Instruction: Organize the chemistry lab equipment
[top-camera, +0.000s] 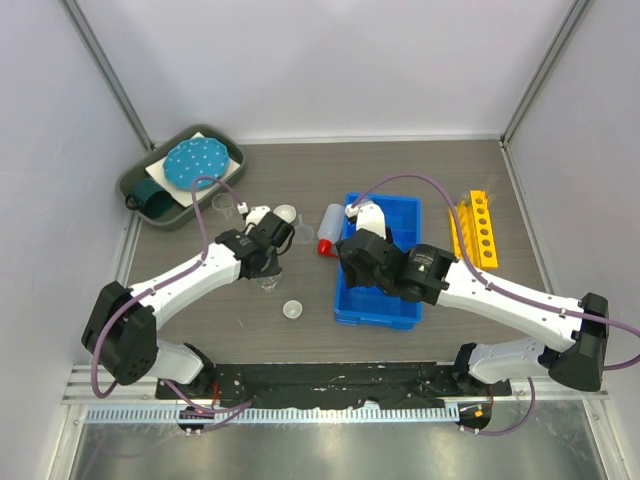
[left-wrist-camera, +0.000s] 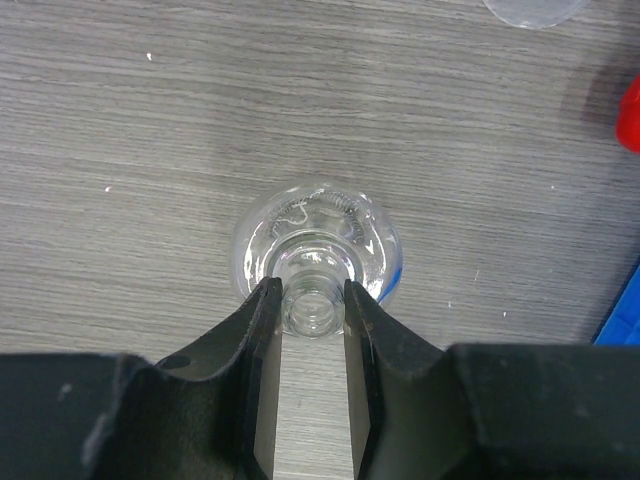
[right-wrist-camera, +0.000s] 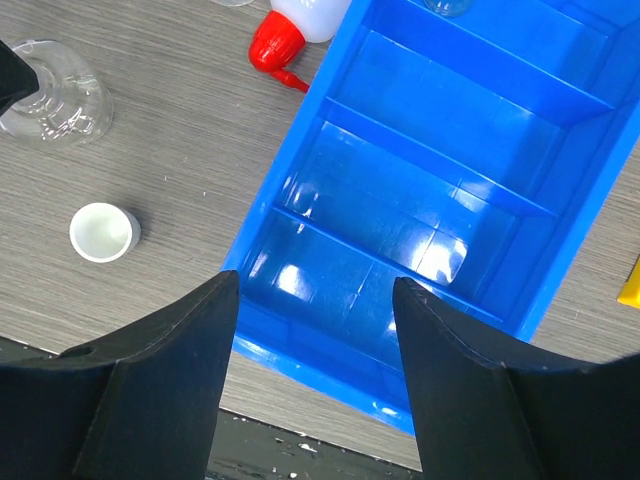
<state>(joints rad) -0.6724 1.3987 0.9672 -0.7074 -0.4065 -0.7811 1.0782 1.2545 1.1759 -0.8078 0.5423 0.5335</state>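
My left gripper lifts the flask (top-camera: 267, 284) outward to clear the side of the bin next, then lowers it and lets go. This is because the bin's far section (top-camera: 400, 213) lies outward past the red-capped bottle.
A small clear glass flask (left-wrist-camera: 320, 225) stands upright on the grey table. My left gripper (left-wrist-camera: 310, 297) has its two fingers pressed against either side of the flask's neck, shut on it. From above, the flask (top-camera: 267, 284) sits just under the left gripper (top-camera: 264, 266). My right gripper (right-wrist-camera: 315, 285) hangs open and empty over the near end of the blue divided bin (right-wrist-camera: 440, 150). A small white dish (right-wrist-camera: 103, 231) sits on the table left of the bin. The red-capped bottle (right-wrist-camera: 275, 40) lies by the bin's far left side.
A yellow holed rack (top-camera: 482, 228) lies right of the blue bin (top-camera: 400, 215). A clear beaker (top-camera: 224, 207), another white dish (top-camera: 286, 213) and a funnel (top-camera: 303, 232) stand behind the left arm. A dark green tray (top-camera: 150, 180) sits at the back left.
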